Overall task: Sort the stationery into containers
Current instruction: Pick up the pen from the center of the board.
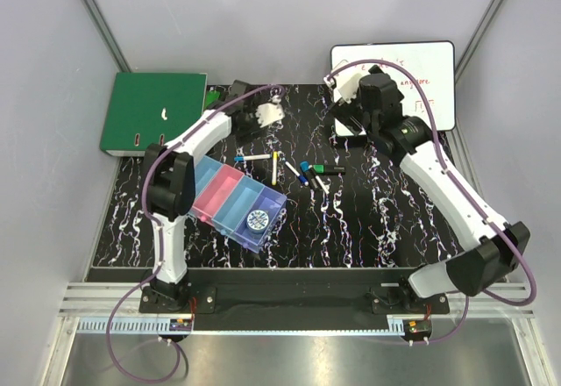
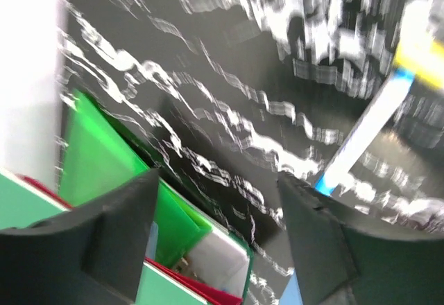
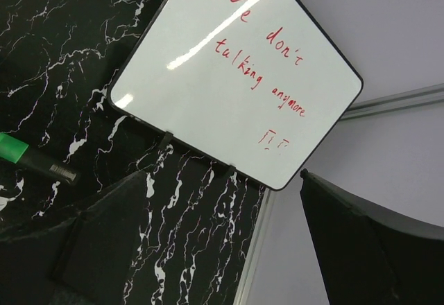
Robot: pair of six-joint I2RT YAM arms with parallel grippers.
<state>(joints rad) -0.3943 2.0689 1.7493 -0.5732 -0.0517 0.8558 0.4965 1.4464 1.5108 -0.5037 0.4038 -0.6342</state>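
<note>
Next, the left gripper moves down and back and turns its open fingers astride the white marker (image 2: 361,138) near its blue end, since the marker lies at an angle beside them.
Several markers and pens lie loose mid-table: a white one with a blue end (image 1: 254,156), a yellow-and-white one (image 1: 274,167), a blue one (image 1: 298,174) and a green one (image 1: 330,169). The row of four bins (image 1: 230,195) lies at an angle at front left. The round blue-and-white tin (image 1: 256,220) sits in its purple-blue end bin. My left gripper (image 1: 263,116) is open and empty behind the pens. Its blurred wrist view shows open fingers (image 2: 216,187) and the white-and-blue marker (image 2: 361,138). My right gripper (image 1: 344,123) is open and empty (image 3: 222,180). The green marker (image 3: 21,151) lies to its left.
A large green binder (image 1: 149,110) lies at the back left, and its edge shows under my left fingers (image 2: 104,159). A whiteboard with red writing (image 1: 421,75) (image 3: 236,76) stands at the back right, close to my right gripper. The table's right edge (image 3: 260,249) is near.
</note>
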